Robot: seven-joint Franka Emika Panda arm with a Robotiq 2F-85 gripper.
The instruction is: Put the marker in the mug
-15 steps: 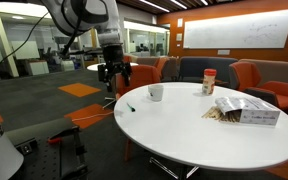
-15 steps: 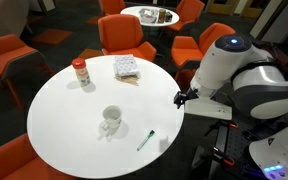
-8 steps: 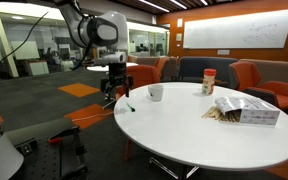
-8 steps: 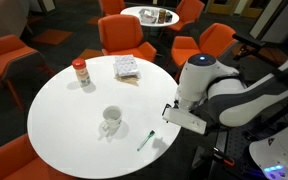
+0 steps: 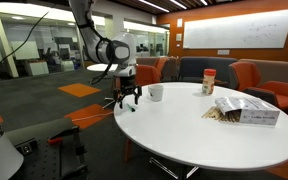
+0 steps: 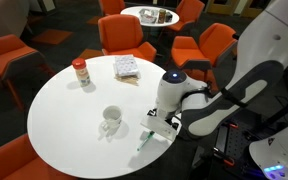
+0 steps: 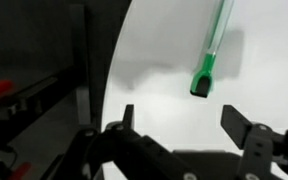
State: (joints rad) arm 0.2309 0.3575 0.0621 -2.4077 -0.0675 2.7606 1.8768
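I need to lower my gripper next, slightly toward the right in the wrist view, onto the marker's end with the cap (image 5: 133, 108) (image 7: 202, 82), which lies ahead of my fingers, nearer one finger.
The marker (image 7: 208, 62) is a thin green pen that lies flat on the white round table (image 6: 59, 135), near its edge. In an exterior view its lower end (image 6: 142, 143) pokes out below the gripper. My gripper (image 7: 180, 115) is open and empty, and it hovers just above the table with the marker's capped end slightly ahead of the fingertips. It also shows in both exterior views (image 6: 155, 127) (image 5: 127, 97). The mug (image 6: 110, 120) is small, white and upright, a short way from the marker; it shows too beside the gripper (image 5: 156, 92).
A jar with a reddish-orange top (image 6: 80, 72) (image 5: 209, 81) and a flat box of wooden stir sticks stand on the far part of the table. Orange chairs (image 6: 127, 35) ring the table. The table edge and the dark floor lie right beside the gripper (image 7: 44, 90).
The arm has swung from beyond the table edge in over the table and down. The gripper now sits low over the marker. The marker and the mug have not moved.
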